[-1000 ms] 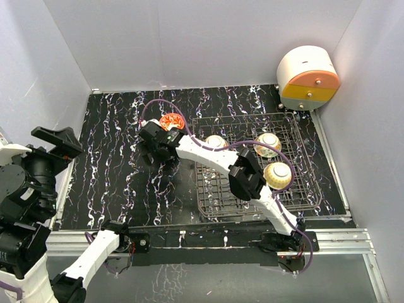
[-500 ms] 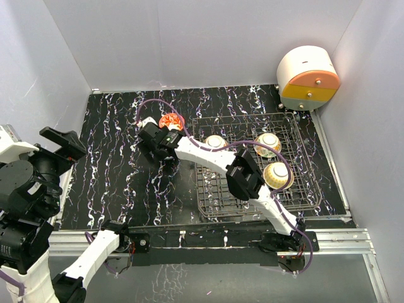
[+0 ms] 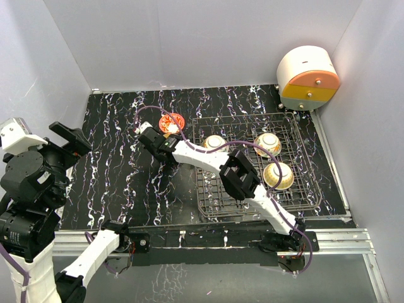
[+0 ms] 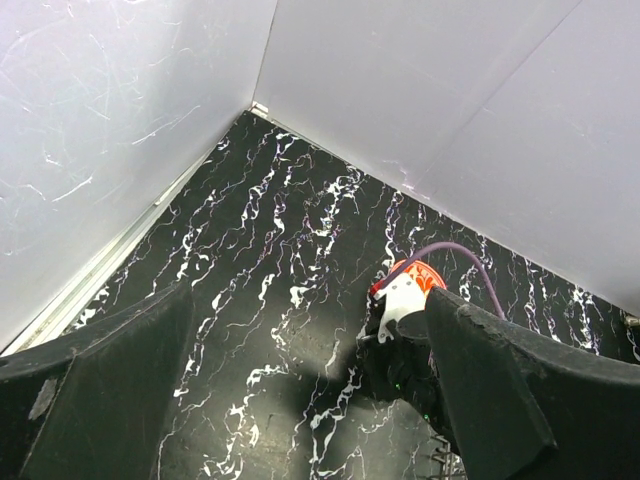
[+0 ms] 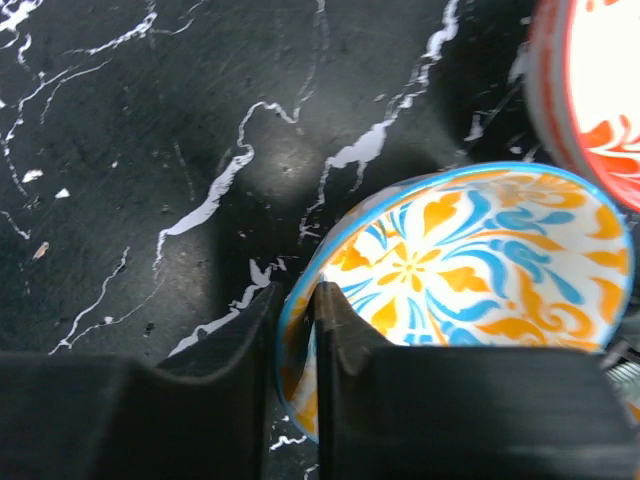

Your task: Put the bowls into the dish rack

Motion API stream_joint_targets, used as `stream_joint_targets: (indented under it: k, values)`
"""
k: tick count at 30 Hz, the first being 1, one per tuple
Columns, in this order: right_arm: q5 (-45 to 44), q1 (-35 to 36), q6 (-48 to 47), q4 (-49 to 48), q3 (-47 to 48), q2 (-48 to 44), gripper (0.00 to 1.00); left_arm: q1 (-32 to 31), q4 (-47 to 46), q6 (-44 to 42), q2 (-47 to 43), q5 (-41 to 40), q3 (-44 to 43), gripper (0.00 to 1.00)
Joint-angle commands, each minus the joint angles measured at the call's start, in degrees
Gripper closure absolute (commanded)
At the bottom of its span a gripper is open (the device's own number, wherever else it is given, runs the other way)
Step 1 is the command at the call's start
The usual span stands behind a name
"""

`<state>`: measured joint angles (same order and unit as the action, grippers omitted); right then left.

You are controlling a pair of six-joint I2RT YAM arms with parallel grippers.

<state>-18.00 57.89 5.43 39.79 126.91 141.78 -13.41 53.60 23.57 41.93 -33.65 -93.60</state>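
Observation:
My right gripper should next lift over the rack, tip, lower and release the floral bowl onto the wires [image 3: 209, 176] beside the nearest racked bowl, as they're empty.
My right gripper [image 5: 297, 300] is shut on the near rim of a yellow-and-blue floral bowl [image 5: 470, 260], one finger inside it and one outside. That bowl rests on the black marble table, just left of the dish rack [image 3: 218, 213]. A red-orange bowl [image 5: 600, 90] lies right behind it, also seen from above [image 3: 171, 121]. Three more bowls sit in the rack [image 3: 214, 142] [image 3: 267, 144] [image 3: 278, 175]. From above, the right gripper [image 3: 158, 142] hides the held bowl. My left gripper [image 4: 310, 300] hangs open and empty, high at the left.
A white, orange and yellow round drawer unit [image 3: 307, 79] stands in the back right corner. Pale walls close in the table on three sides. The right arm's purple cable [image 3: 151, 107] loops over the red-orange bowl.
The right gripper's jaws have shut on the yellow bowl's rim, after the arm shifted slightly toward the front left. The left arm has swung a little to the right.

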Motion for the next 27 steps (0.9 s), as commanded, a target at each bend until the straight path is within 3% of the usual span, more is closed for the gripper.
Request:
stream_joint_targets:
  k: [1,6,13,22,27]
  values:
    - [4.1,-0.2,0.8,-2.7,-0.2,-1.8,0.92,-0.1,-1.1,-0.1,0.5,-0.6,0.7,0.03]
    - [16.0,-0.7,2.9,-8.8,-4.5,-8.5,0.92,-0.2,-1.5,0.7,0.4,0.1,1.3,0.03]
    - [36.4,-3.4,13.4,-21.5,-16.1,-24.0,0.92,-0.2,-2.4,1.1,0.4,1.0,1.6,0.03]
    - [49.3,-14.0,35.7,-45.2,-48.5,-50.2,0.92,-0.1,-2.1,2.2,-0.5,2.6,2.4,0.03]
    - [52.0,-22.1,42.1,-50.4,-61.6,-61.6,0.92,-0.2,-2.2,1.9,-0.1,3.5,2.0,0.03]
